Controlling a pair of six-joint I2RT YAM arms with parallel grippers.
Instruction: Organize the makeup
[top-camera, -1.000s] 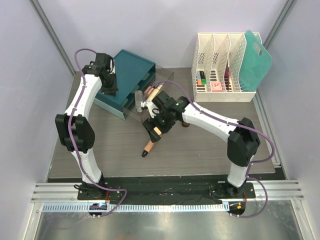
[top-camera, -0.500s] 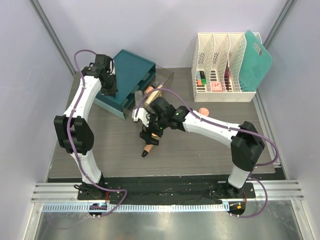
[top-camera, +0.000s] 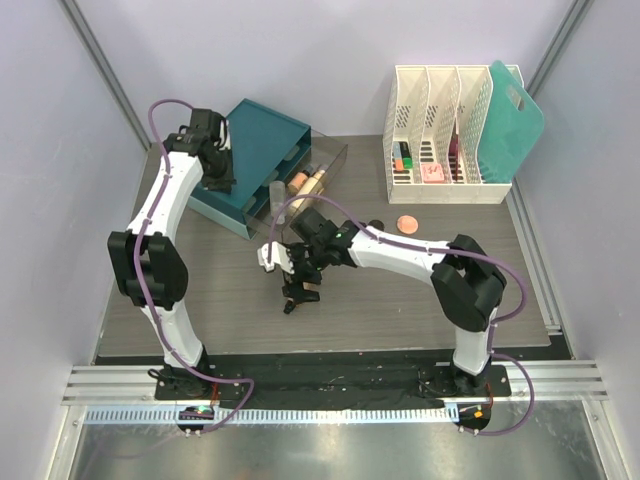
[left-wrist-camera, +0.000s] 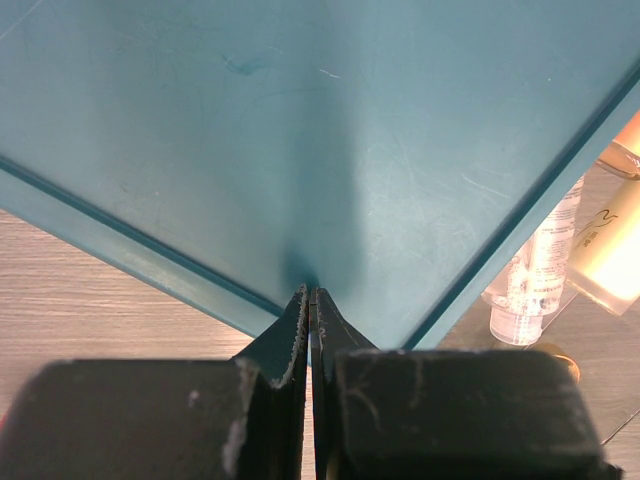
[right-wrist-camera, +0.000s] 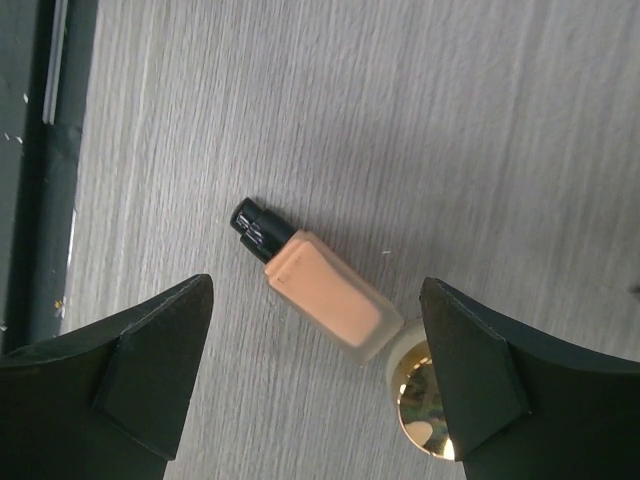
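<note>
Next, the right gripper lowers over the beige bottle's body near its black cap (right-wrist-camera: 308, 276), fingers on either side of it, because the bottle's bottom end touches the gold-topped jar (right-wrist-camera: 425, 400).
A beige bottle (right-wrist-camera: 325, 295) with a black cap lies flat on the table, its base touching a gold-topped round jar (right-wrist-camera: 425, 400). My right gripper (right-wrist-camera: 315, 370) is open and empty just above them, one finger on each side of the bottle. In the top view it (top-camera: 298, 278) covers most of the bottle (top-camera: 290, 303). My left gripper (left-wrist-camera: 308, 297) is shut and empty, its tips against the top of the teal drawer box (left-wrist-camera: 330, 130). A clear bottle (left-wrist-camera: 535, 270) and a beige tube (left-wrist-camera: 610, 250) lie in the clear tray (top-camera: 318, 185).
A peach compact (top-camera: 407, 223) lies on the table by the white slotted rack (top-camera: 440, 95), which holds small items and a teal board (top-camera: 515, 115). The teal drawer box (top-camera: 262, 135) stands at the back left. The table's dark front edge (right-wrist-camera: 25, 150) is close by.
My right gripper has moved left and toward the near edge, from beside the clear tray to over the lying bottle. The left arm has not moved.
</note>
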